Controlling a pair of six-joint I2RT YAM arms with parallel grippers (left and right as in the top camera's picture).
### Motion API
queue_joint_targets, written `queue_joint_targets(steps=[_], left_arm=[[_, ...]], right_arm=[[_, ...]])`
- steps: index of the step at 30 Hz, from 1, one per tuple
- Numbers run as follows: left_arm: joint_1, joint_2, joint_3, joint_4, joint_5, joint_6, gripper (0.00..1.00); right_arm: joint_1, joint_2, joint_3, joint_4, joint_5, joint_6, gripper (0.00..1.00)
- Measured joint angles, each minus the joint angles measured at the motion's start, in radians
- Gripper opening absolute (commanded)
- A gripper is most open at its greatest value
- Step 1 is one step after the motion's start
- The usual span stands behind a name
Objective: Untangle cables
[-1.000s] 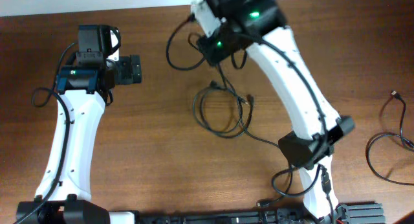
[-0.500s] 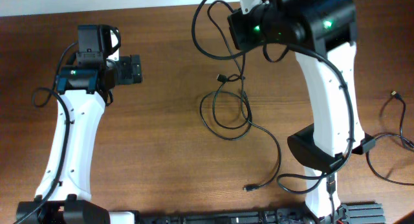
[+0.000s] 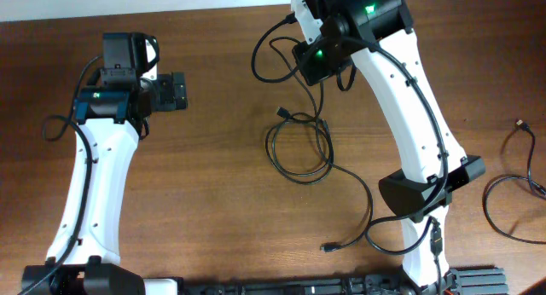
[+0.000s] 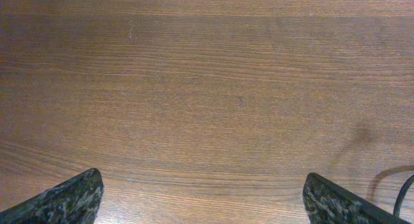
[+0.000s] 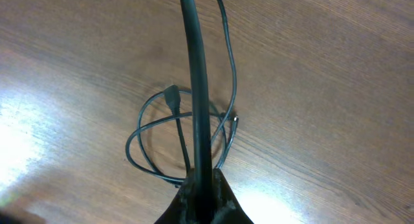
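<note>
My right gripper lifts and swings to the right in the overhead view next, then moves down toward the separate cable, because the held cable crosses the coil (image 3: 299,154).
In the overhead view my right gripper (image 3: 322,65) is at the far middle of the table, shut on a thin black cable (image 3: 266,52) that hangs in a loop to its left. Below it more cable lies in a loose coil (image 3: 299,154) with a plug end (image 3: 281,114), and a tail runs toward the front to another plug (image 3: 328,246). In the right wrist view the shut jaws (image 5: 206,185) pinch the cable (image 5: 194,81), with the coil (image 5: 155,149) on the table beneath. My left gripper (image 3: 175,92) is open and empty at the far left, and its fingers (image 4: 207,198) frame bare wood.
A separate black cable (image 3: 512,188) lies in loops at the right edge of the wooden table (image 3: 213,201). A bit of cable (image 4: 406,188) shows at the left wrist view's lower right corner. The arm bases and their thicker wires stand along the front edge.
My right arm swung right with the cable. The cable's tail slid back a little from the front of the table. The left arm has not moved.
</note>
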Motion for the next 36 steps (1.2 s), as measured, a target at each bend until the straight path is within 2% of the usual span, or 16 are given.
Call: queue_joint_targets(steps=[4,11,16,20,22,27,32,36], left_arm=[[0.000,0.000,0.000,0.000,0.000,0.000,0.99],[0.000,0.000,0.000,0.000,0.000,0.000,0.99],[0.000,0.000,0.000,0.000,0.000,0.000,0.99],[0.000,0.000,0.000,0.000,0.000,0.000,0.99],[0.000,0.000,0.000,0.000,0.000,0.000,0.99],[0.000,0.000,0.000,0.000,0.000,0.000,0.99],[0.000,0.000,0.000,0.000,0.000,0.000,0.99],[0.000,0.000,0.000,0.002,0.000,0.000,0.99]], right_arm=[[-0.013,0.000,-0.042,0.000,0.040,0.000,0.04],[-0.036,0.000,-0.226,0.000,0.056,-0.017,0.04],[-0.064,0.000,-0.207,0.010,0.055,-0.006,0.04],[-0.069,0.000,-0.021,0.037,0.025,-0.003,0.04],[-0.069,0.005,0.158,0.064,-0.008,-0.003,0.04],[-0.069,-0.002,0.468,0.119,-0.037,0.003,0.04],[-0.069,-0.043,0.506,0.266,-0.040,0.034,0.04],[-0.069,-0.078,0.505,0.615,-0.040,0.057,0.04]])
